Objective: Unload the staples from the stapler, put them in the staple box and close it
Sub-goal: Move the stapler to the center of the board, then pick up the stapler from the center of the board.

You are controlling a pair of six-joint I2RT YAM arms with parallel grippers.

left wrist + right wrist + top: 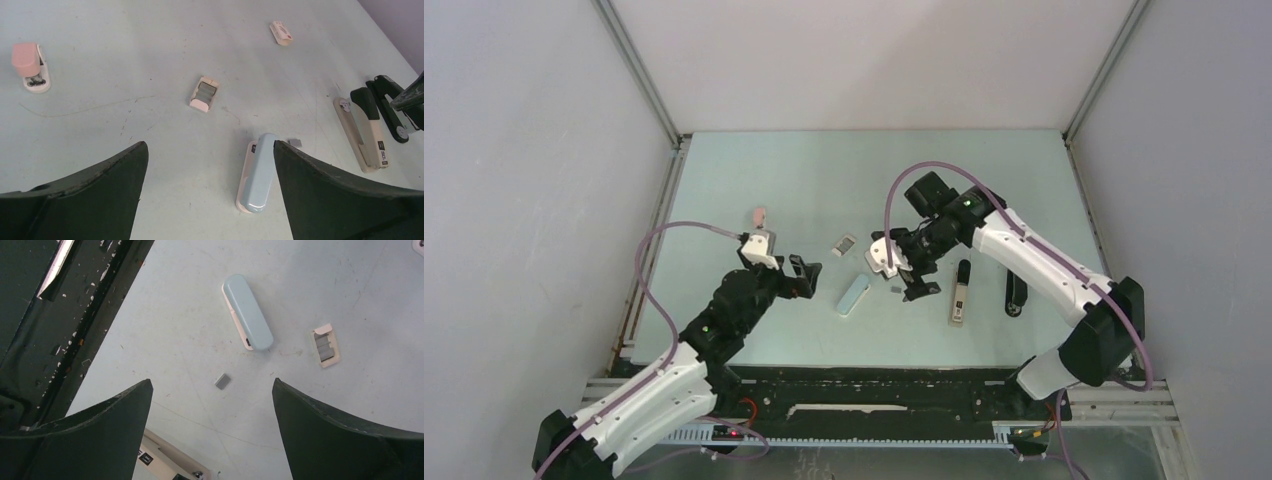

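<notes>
My right gripper lowers toward the left in the top view onto the blue stapler's front end (862,281) (258,339) next and turns its fingers, as the stapler lies slanted to them.
A light blue stapler (852,294) lies shut on the table between the two arms. It also shows in the left wrist view (259,172) and the right wrist view (247,311). A short grey strip of staples (223,381) lies loose on the table just beyond the stapler's end (295,143). My left gripper (210,145) is open above the table, with the blue stapler close to its right finger and nothing between the jaws. My right gripper (211,382) hangs open over the staples, holding nothing. In the top view the left gripper (808,272) is left of the stapler and the right gripper (920,287) is right of it.
A small pink stapler (30,66) stands at the far left. An open box of staples (204,93) lies mid-table, with another small box (281,33) further back. A beige and black stapler (959,295) and a black stapler (1016,293) lie to the right.
</notes>
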